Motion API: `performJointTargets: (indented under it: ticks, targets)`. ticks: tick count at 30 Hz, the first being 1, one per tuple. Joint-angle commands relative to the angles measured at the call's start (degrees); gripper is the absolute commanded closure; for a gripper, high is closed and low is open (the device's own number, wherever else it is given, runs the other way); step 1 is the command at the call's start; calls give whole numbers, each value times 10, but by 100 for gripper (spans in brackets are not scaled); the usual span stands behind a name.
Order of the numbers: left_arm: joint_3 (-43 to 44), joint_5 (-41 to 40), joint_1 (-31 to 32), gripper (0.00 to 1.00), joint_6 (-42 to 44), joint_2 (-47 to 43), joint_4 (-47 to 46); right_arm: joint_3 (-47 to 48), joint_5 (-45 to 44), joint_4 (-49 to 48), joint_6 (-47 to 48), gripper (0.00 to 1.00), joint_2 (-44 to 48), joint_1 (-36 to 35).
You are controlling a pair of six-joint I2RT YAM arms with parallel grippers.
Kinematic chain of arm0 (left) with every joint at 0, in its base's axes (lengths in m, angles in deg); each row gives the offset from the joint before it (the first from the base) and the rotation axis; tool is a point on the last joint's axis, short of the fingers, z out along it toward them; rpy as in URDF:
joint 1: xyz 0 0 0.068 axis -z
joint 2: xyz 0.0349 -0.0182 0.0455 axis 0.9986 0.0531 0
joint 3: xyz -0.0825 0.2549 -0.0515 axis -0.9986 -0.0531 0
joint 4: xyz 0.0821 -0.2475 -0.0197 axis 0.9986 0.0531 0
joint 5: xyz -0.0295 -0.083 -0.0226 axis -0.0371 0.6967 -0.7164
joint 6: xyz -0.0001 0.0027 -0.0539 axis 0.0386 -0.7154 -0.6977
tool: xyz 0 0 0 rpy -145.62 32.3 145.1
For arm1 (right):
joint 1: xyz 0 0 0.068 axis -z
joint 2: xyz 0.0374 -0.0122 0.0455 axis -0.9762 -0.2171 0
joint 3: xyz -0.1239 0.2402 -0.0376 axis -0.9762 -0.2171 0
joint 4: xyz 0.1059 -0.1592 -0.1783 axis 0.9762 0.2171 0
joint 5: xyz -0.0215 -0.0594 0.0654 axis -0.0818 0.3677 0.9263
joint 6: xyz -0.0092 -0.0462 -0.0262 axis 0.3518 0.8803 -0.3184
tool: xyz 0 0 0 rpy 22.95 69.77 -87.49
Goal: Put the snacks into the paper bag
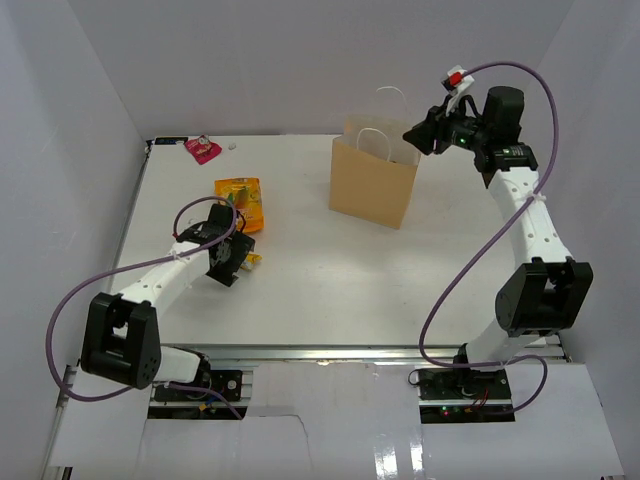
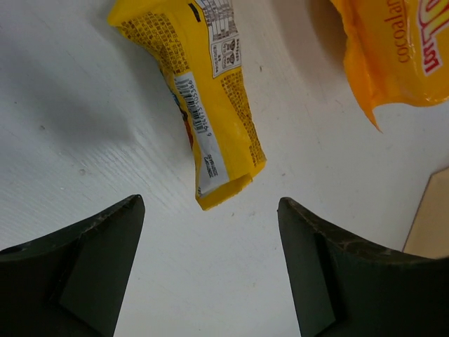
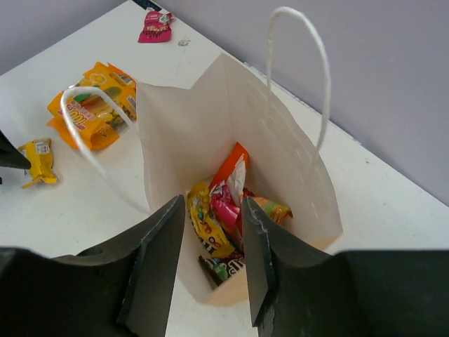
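I should next lower my left gripper with its fingers spread astride the yellow-white packet's barcoded end, since that narrow end already points into the gap between them.
The tan paper bag (image 1: 372,185) stands upright at the back centre-right. In the right wrist view its inner wall (image 3: 186,133) is open to me, with several packets at the bottom: a yellow one (image 3: 205,221), a magenta one (image 3: 226,209), an orange-white one (image 3: 235,165) and a dark brown bar (image 3: 223,267). My right gripper (image 1: 418,135) is open and empty above the bag's mouth (image 3: 210,210). My left gripper (image 1: 233,262) is open and empty (image 2: 210,205), just short of a yellow-white packet (image 2: 210,105) lying on the table. The large orange pouch (image 1: 241,200) lies beyond it.
A magenta packet (image 1: 203,149) lies at the far left corner of the white table (image 1: 320,280). Grey walls close in the back and both sides. The bag's white loop handles (image 3: 319,77) stand up near my right fingers.
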Motion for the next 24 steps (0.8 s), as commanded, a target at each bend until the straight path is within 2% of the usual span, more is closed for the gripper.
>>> performJointTargets:
  ticks: [1,8,12,15,16,19,24]
  targets:
    - [44,-27,-6,14,-19,34,34,-33,30,-18,-11,55,60,34]
    - [76,-56,-20,23,-7,128,17,-160,61,-17,11,55,136,77]
    - [82,-52,-35,32,2,161,8,-209,71,-12,28,55,167,86]
    - [86,-49,-38,44,15,170,-7,-238,75,-9,36,55,186,87]
    - [88,-48,-38,52,25,170,-13,-244,77,-9,37,55,193,87]
    - [90,-36,-38,66,37,160,-19,-261,81,-9,41,55,204,87]
    - [75,-10,-38,79,80,92,-28,-269,101,2,55,55,212,87]
